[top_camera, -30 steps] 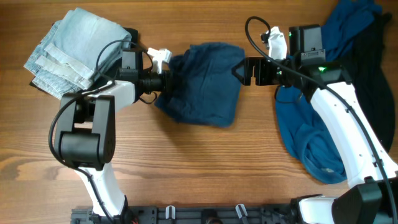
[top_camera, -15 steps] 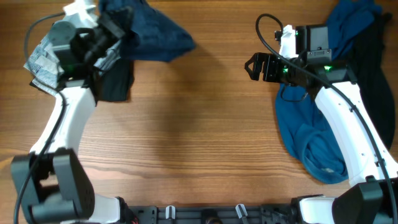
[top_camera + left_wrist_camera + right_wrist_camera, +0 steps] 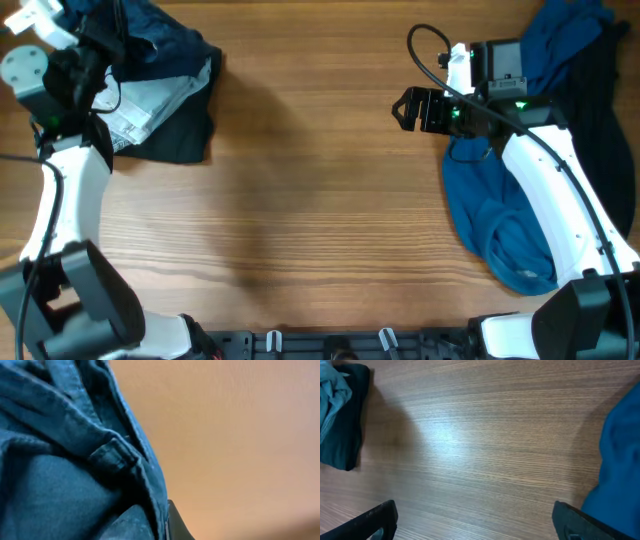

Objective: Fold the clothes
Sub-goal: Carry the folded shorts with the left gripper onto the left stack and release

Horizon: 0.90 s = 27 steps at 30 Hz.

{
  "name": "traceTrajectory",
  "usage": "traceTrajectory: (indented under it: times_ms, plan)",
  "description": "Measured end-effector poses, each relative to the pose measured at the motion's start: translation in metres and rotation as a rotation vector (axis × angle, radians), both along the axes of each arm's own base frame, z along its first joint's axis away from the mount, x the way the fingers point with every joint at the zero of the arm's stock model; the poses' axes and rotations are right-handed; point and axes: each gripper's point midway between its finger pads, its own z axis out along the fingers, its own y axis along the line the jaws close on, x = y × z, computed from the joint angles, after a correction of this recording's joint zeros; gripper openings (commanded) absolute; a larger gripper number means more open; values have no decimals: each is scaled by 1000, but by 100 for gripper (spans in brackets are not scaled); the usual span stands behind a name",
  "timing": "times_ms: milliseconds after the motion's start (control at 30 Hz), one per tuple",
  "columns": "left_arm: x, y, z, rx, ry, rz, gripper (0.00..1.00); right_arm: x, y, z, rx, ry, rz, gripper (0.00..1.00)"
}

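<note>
Next, my left gripper moves down onto the folded light denim [image 3: 150,106] and releases the navy piece [image 3: 160,40] there, because its cloth already hangs over the stack.
My left gripper [image 3: 98,38] is shut on the dark navy shorts-like piece [image 3: 160,40] and holds it over the stack at the far left corner. In the left wrist view the navy cloth [image 3: 70,460] fills the left half, and only one fingertip shows beside it. My right gripper [image 3: 410,108] is open and empty above bare wood; its fingers [image 3: 475,525] are spread wide. A brighter blue shirt [image 3: 495,220] lies crumpled under the right arm, and its edge also shows in the right wrist view [image 3: 620,460].
The stack at far left holds folded light denim [image 3: 150,100] over a black piece [image 3: 185,135], also seen in the right wrist view [image 3: 345,435]. More dark blue cloth [image 3: 565,30] and a black garment [image 3: 612,130] lie at the far right.
My left arm has carried the navy piece from the table's middle up and left, over the stack. My right gripper is still open and stays near where it was.
</note>
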Motion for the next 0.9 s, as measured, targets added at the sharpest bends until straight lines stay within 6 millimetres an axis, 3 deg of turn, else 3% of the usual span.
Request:
traceTrajectory:
  times_ms: [100,333,500,633,667,700,733,767,800,833,900]
  plan:
    - [18,2,-9,60,-3,-56,4,-2,0,-1,-2,8,1,100]
    - [56,26,-26,111,-16,-164,4,-3,0,-2,-3,15,1,100]
    - [56,33,-77,5,207,-144,4,-3,0,-2,-3,14,1,100]
    - [41,65,-105,-73,340,-82,4,-2,0,-1,-2,9,1,100]
    - [36,74,-111,-92,370,-63,11,-2,0,-1,-2,9,1,100]
    - [30,86,-118,-116,405,-41,33,-1,0,0,-2,2,0,100]
    - [23,96,-126,-144,440,-19,61,1,-1,0,-4,-3,-1,100]
    - [17,104,-131,-160,467,-4,72,2,-1,1,-4,-9,-1,100]
    - [10,111,-138,-182,497,11,92,4,-1,2,-4,-19,-2,100]
    - [2,119,-145,-213,536,28,98,5,-1,2,-4,-23,-3,100]
    - [-14,127,-161,-282,619,53,99,8,0,4,-2,-38,-3,100]
